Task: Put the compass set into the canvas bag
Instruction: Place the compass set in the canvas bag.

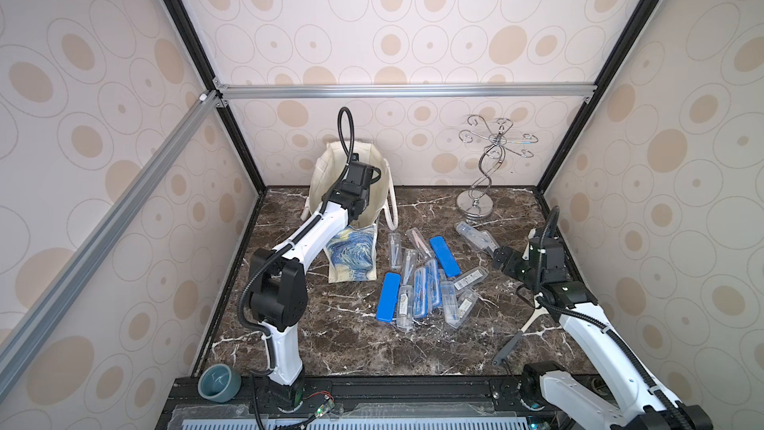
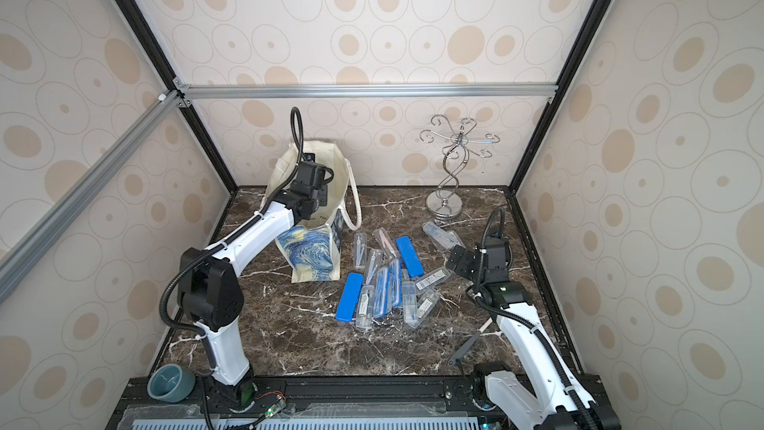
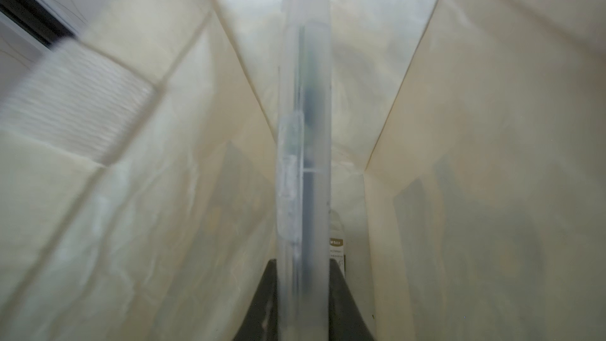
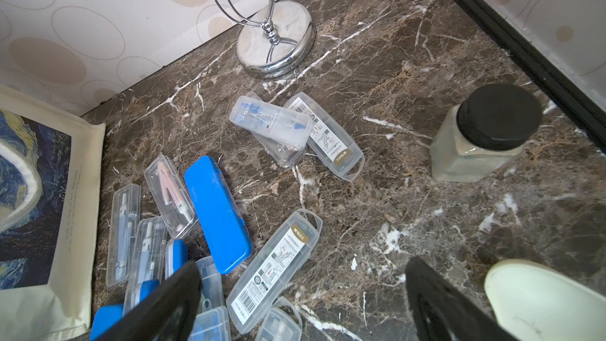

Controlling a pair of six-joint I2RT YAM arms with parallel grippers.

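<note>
Next, my left gripper sinks deeper between the bag's inner sides and releases the case, since the bag's bottom still lies below the gripper and case.
The cream canvas bag (image 1: 351,258) stands at the back left with its starry-night face toward the front; it shows in both top views (image 2: 314,254). My left gripper (image 3: 303,264) reaches down into its open top, shut on a clear compass set case (image 3: 305,126) that points down between the inner walls (image 3: 492,159). Several more compass sets, in clear and blue cases (image 1: 421,283) (image 4: 272,273), lie heaped on the marble right of the bag. My right gripper (image 1: 502,256) (image 4: 303,264) hovers open over the heap's right edge, with nothing between its fingers.
A chrome wire stand (image 1: 475,204) rises at the back right. Near the right wall sits a glass jar with a black lid (image 4: 485,132). A grey-handled tool (image 1: 516,337) lies at the front right. Off the table's front left corner is a teal bowl (image 1: 219,382).
</note>
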